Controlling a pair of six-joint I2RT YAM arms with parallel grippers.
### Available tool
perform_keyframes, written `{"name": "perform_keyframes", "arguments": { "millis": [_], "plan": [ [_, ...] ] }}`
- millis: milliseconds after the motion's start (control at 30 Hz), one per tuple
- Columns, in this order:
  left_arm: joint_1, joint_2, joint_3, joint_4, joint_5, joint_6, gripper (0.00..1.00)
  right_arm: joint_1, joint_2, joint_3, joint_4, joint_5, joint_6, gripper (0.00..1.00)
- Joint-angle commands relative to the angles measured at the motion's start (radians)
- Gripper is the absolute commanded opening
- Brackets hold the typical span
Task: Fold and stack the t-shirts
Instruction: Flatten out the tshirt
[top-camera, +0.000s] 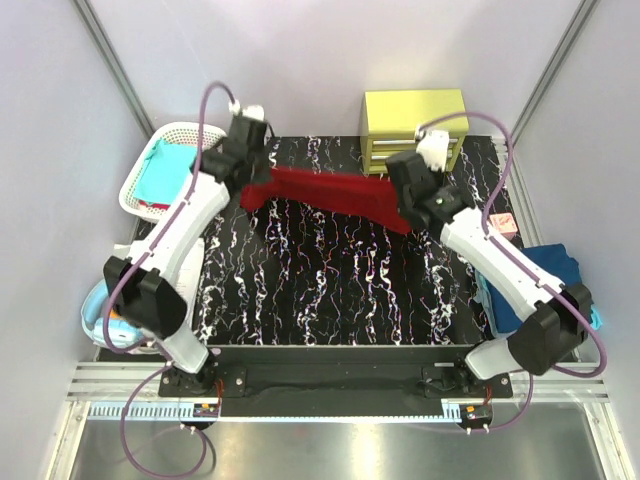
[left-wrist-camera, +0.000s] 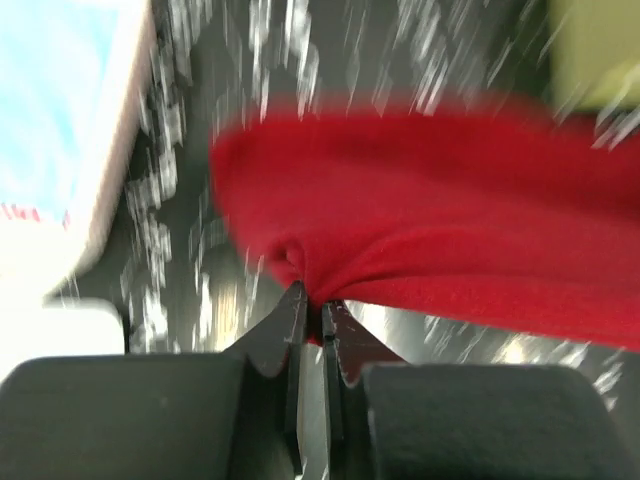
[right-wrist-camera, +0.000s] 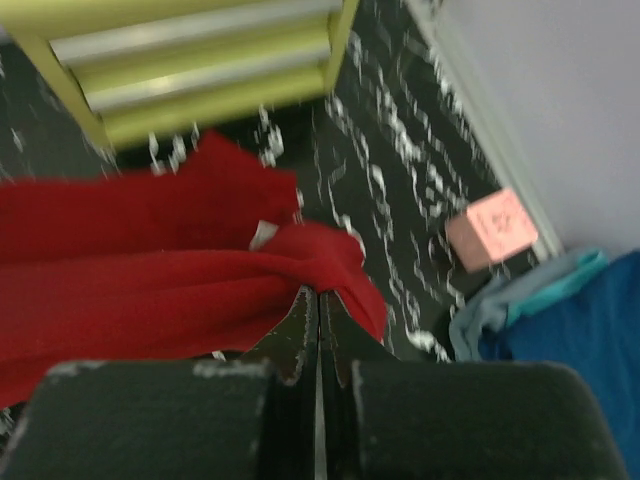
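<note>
My left gripper draws back and down over the near tabletop next and releases the dark red t-shirt's end, since it is clear there for spreading.
A dark red t-shirt (top-camera: 330, 197) hangs stretched between both grippers over the far part of the black marbled table (top-camera: 330, 290). My left gripper (top-camera: 247, 180) is shut on its left end (left-wrist-camera: 300, 262), the cloth pinched between the fingertips (left-wrist-camera: 293, 310). At the other end, my right gripper (top-camera: 408, 205) is shut on the bunched right edge (right-wrist-camera: 320, 260). A teal t-shirt (top-camera: 165, 168) lies in the white basket (top-camera: 140, 195) at far left. Navy and light blue t-shirts (top-camera: 545, 275) are piled at the right edge, also visible as the pile (right-wrist-camera: 570, 320) in the right wrist view.
A yellow drawer unit (top-camera: 413, 125) stands at the back, just behind the right gripper. A small pink block (top-camera: 500, 224) sits near the right edge of the table, shown as the block (right-wrist-camera: 490, 228). A light blue bowl-like object (top-camera: 100, 310) lies left of the table.
</note>
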Motion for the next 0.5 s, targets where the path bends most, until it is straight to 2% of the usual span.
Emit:
{"name": "perform_keyframes", "arguments": {
  "millis": [0, 167, 267, 467],
  "plan": [
    [-0.034, -0.196, -0.268, 0.126, -0.009, -0.053, 0.00, 0.038, -0.151, -0.085, -0.149, 0.002, 0.237, 0.00],
    [-0.152, -0.317, -0.533, 0.149, -0.050, -0.113, 0.00, 0.068, -0.159, -0.163, -0.301, -0.049, 0.359, 0.00],
    [-0.198, -0.366, -0.625, 0.143, -0.028, -0.151, 0.00, 0.081, -0.183, -0.206, -0.357, -0.090, 0.412, 0.00],
    [-0.270, -0.430, -0.715, 0.085, -0.011, -0.205, 0.00, 0.085, -0.205, -0.262, -0.458, -0.171, 0.483, 0.00]
  ]
}}
